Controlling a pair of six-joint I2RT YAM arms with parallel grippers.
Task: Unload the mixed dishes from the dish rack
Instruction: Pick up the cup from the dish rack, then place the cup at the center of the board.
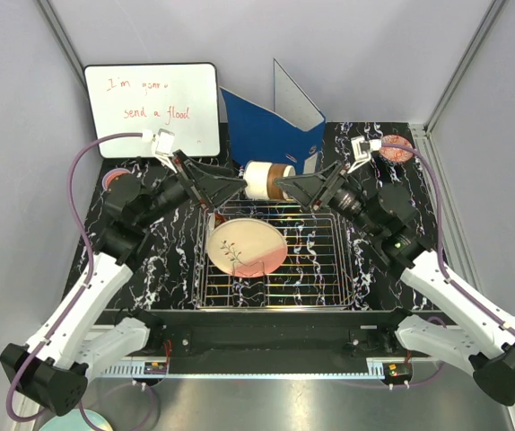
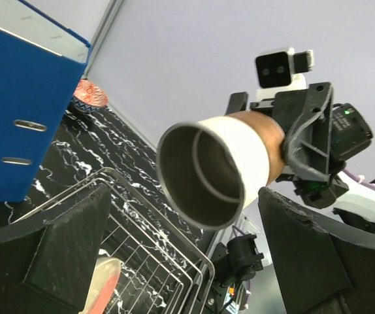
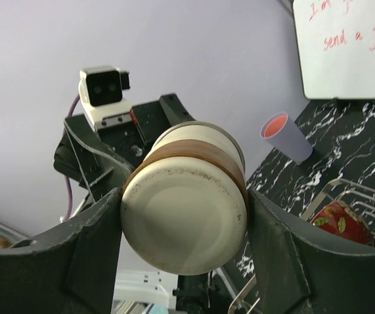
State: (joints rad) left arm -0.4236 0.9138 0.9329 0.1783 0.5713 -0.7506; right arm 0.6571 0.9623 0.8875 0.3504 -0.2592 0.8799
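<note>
My left gripper is going to move back and toward the cream-brown cup next, onto the cup's near rim [image 1: 248,196] [image 2: 240,190], with one finger into the cup's opening. My right gripper covers the base end of the cup.
A cream-brown cup [image 1: 266,180] hangs on its side above the far edge of the dish rack [image 1: 347,269]. My right gripper [image 1: 284,187] is shut on its brown base end [image 3: 184,219]. My left gripper [image 1: 238,186] faces the cup's open mouth [image 2: 204,173], wide open and not touching it. Its fingers [image 2: 76,248] stand low on either side. The cream-and-pink plate [image 1: 247,247] leans tilted in the rack. A red-patterned bowl [image 3: 338,222] sits in the rack's far left corner. Another red-patterned bowl [image 1: 397,148] and a lavender cup [image 3: 289,136] stand on the table.
A blue ring binder [image 1: 271,130] stands open right behind the cup, and a whiteboard [image 1: 152,108] leans at the back left. Grey walls close in the black marbled table [image 1: 168,260] on three sides.
</note>
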